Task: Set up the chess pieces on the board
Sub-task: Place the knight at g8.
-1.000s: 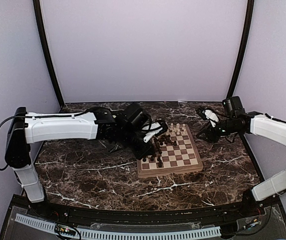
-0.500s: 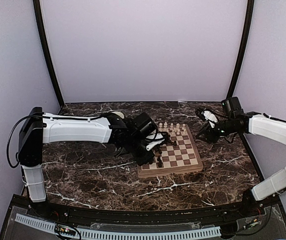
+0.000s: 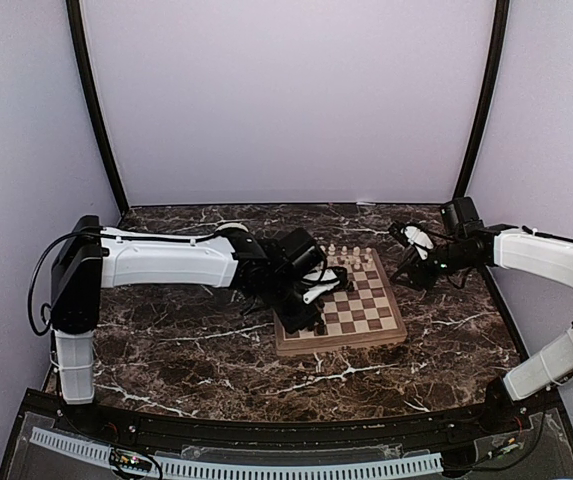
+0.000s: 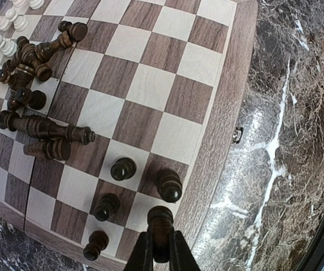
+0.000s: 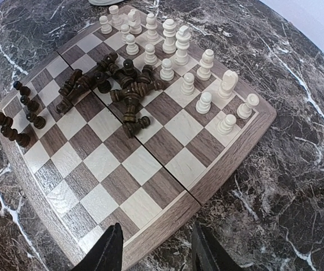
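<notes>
My right gripper moves to the left in the top view and down onto a dark pawn [image 3: 350,287] [image 5: 136,126] next, as it lies uncovered at the heap's end.
The board [image 3: 366,334] lies mid-table, with its wooden rim [image 4: 224,113] in the left wrist view. My left gripper [image 4: 160,251] is shut on a dark piece [image 4: 160,223], upright over the edge row of squares. Beside it stand a taller dark piece [image 4: 169,185] and three dark pawns [image 4: 123,168]. Several dark pieces [image 5: 125,93] lie in a heap mid-board. White pieces [image 5: 176,45] stand in two rows along the far side. My right gripper [image 5: 157,248] hangs open and empty over the board's near rim [image 5: 167,226], to the right of the board [image 3: 413,262] in the top view.
The dark marble tabletop [image 3: 186,350] surrounds the board. A small metal clasp [image 4: 238,134] sits on the board's outer side. Pale walls and black corner posts [image 3: 96,110] close in the back and sides.
My left gripper has carried the dark piece rightward and nearer from over the board's left edge, the arm stretching out. The right gripper has crept slightly toward the board.
</notes>
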Robot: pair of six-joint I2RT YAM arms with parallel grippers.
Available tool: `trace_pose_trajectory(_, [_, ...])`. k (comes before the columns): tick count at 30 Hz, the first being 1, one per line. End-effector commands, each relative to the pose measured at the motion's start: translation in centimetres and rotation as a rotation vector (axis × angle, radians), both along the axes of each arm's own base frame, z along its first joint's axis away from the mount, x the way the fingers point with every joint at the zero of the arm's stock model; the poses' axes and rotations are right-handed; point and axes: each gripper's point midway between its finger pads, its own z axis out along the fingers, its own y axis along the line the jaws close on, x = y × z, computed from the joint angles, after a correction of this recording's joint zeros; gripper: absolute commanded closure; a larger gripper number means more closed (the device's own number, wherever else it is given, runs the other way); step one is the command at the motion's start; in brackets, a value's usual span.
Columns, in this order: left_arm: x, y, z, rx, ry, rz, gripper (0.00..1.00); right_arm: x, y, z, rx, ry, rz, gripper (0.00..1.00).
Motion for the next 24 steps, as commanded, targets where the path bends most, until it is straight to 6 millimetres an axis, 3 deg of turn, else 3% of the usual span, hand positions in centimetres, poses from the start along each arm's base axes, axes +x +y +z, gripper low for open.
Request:
trace_pose_trajectory(1, [-0.5,-0.1,0.1,0.018,0.017,-0.01,1.0,0.3,0.4,0.6,0.012,-0.018,0.015,0.57])
trace_pose_trajectory(14, [-0.2,0.6,-1.0,0.074,0.017,0.004,0.99,0.3,0.4,0.5,0.012,-0.007,0.018,0.57])
trace_pose_trajectory(22, [0.0,0.7,-1.4,0.091,0.012,0.016,0.94,0.2,0.4,0.4,0.011,-0.004,0.02,0.57])
trace_pose_trajectory(24, [0.4,0.8,-1.4,0.096,-0.003,0.028,0.89,0.3,0.4,0.4,0.011,-0.004,0.019,0.57])
